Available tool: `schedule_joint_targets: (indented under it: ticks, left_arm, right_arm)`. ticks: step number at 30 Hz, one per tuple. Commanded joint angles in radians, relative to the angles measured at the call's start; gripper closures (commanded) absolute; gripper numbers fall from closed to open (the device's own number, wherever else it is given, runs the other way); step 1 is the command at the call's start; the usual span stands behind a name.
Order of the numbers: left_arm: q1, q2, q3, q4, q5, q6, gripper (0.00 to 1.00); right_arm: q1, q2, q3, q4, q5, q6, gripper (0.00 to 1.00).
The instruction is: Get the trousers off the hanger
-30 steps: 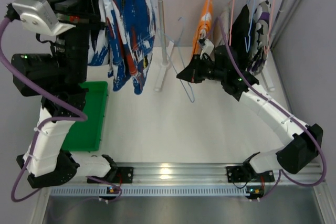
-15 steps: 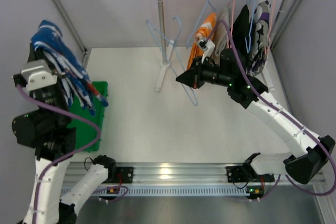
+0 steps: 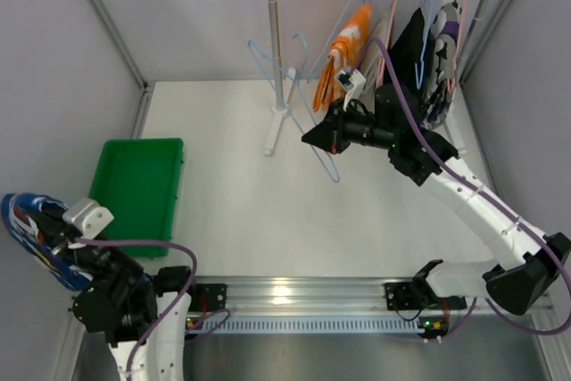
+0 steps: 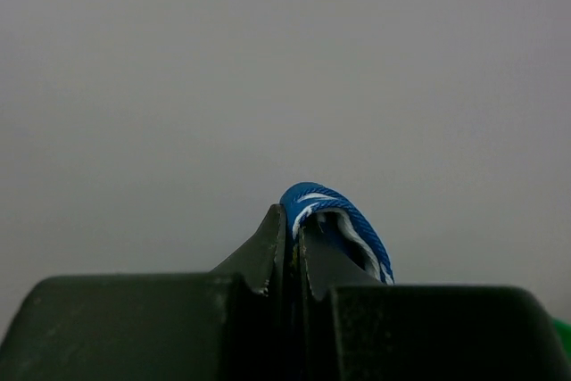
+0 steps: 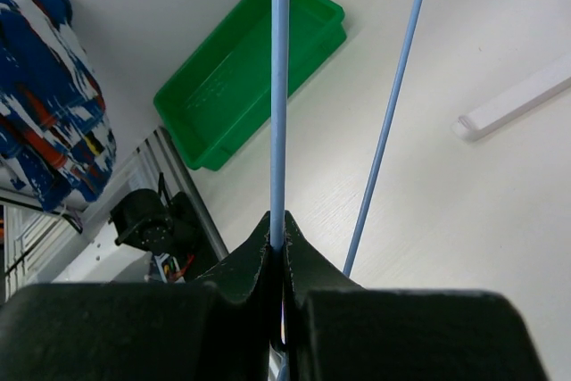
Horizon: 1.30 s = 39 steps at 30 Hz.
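My left gripper will next move the trousers outward over the empty green bin toward its far end [image 3: 139, 178], then down, as the trousers are off the hanger.
The blue, white-patterned trousers [image 3: 27, 229] hang bunched off the table's near left corner, off the hanger, and also show in the right wrist view [image 5: 49, 104]. My left gripper [image 4: 287, 216] is shut on a fold of this cloth [image 4: 343, 213]. My right gripper [image 3: 314, 138] is shut on one wire of the bare light-blue hanger [image 3: 294, 78], which is held in the air off the rack. In the right wrist view the jaws [image 5: 279, 222] pinch that wire [image 5: 279, 86]. Orange trousers [image 3: 343, 55] hang on the rack behind the right gripper.
A green bin [image 3: 138, 189] sits at the table's left edge, also in the right wrist view [image 5: 250, 78]. The rack's white pole [image 3: 274, 42] stands at the back centre. Dark and patterned garments [image 3: 424, 51] hang on hangers at the back right.
My left arm has swung down from high over the bin to the near left corner, carrying the blue trousers. The right gripper has kept its hold on the hanger, shifting slightly.
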<state>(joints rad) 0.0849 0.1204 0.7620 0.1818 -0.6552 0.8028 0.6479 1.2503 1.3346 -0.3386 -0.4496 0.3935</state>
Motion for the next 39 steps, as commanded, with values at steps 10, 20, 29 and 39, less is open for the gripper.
schedule_joint_targets:
  ticks: [10,20,29,39]
  left_arm:
    - [0.003,-0.085,-0.194,0.011,-0.044,0.288,1.00]
    - [0.003,0.047,-0.286,0.241,0.005,0.426,1.00]
    - [0.007,0.590,-0.280,0.274,0.031,0.261,1.00]
    - [0.059,1.189,-0.040,0.512,0.108,0.092,1.00]
  right_arm:
    - [0.012,0.043,0.051,0.001,-0.003,-0.019,1.00]
    - [0.012,0.096,0.078,0.009,-0.001,-0.024,1.00]
    - [0.010,0.159,0.167,-0.023,-0.009,-0.038,1.00]
    - [-0.010,0.147,0.221,-0.088,0.000,-0.079,1.00]
